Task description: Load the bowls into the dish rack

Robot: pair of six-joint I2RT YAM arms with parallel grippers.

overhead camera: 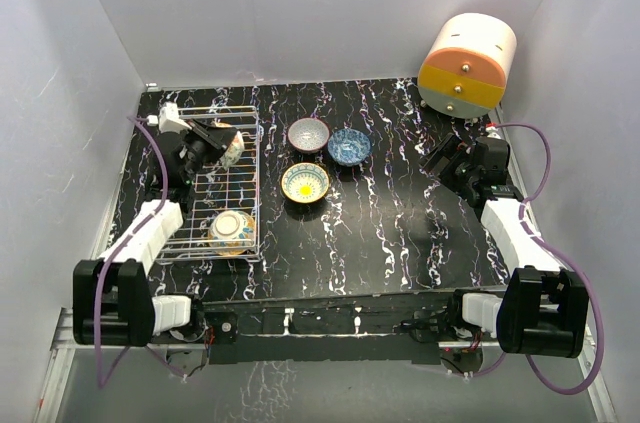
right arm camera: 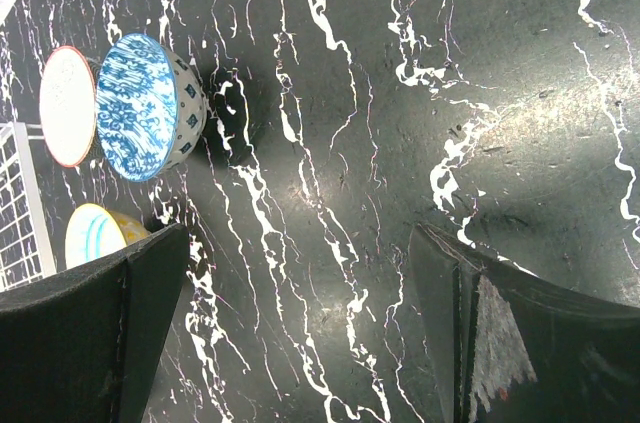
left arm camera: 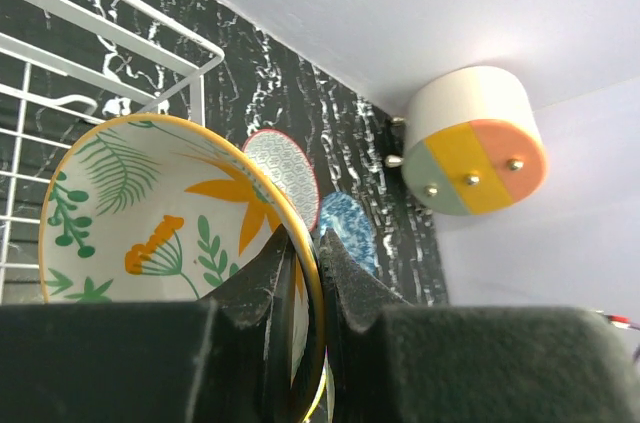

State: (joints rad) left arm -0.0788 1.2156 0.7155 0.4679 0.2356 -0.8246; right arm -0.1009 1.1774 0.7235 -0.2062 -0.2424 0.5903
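The rack's near end already holds a floral bowl. The orange-yellow floral bowl will next go face-down onto the rack's far wires as my left gripper lowers, turns it and lets go of its rim.
The white wire dish rack (overhead camera: 259, 173) stands at the left of the table. A floral bowl (overhead camera: 232, 230) lies in its near end. My left gripper (overhead camera: 222, 146) is shut on the rim of an orange-yellow floral bowl (left arm camera: 150, 213) and holds it tilted over the rack's far part (left arm camera: 203, 93). A grey bowl (overhead camera: 308, 135), a blue bowl (overhead camera: 349, 146) and a yellow-rimmed blue bowl (overhead camera: 305, 183) sit on the table right of the rack. My right gripper (overhead camera: 445, 158) is open and empty over bare table, with the blue bowl (right arm camera: 140, 108) to its left.
A small cream-orange-yellow chest of drawers (overhead camera: 466, 65) stands at the back right corner. White walls close in the black marbled table (overhead camera: 400, 233) on three sides. The right wrist view shows the rack's edge (right arm camera: 30, 193) beyond the bowls.
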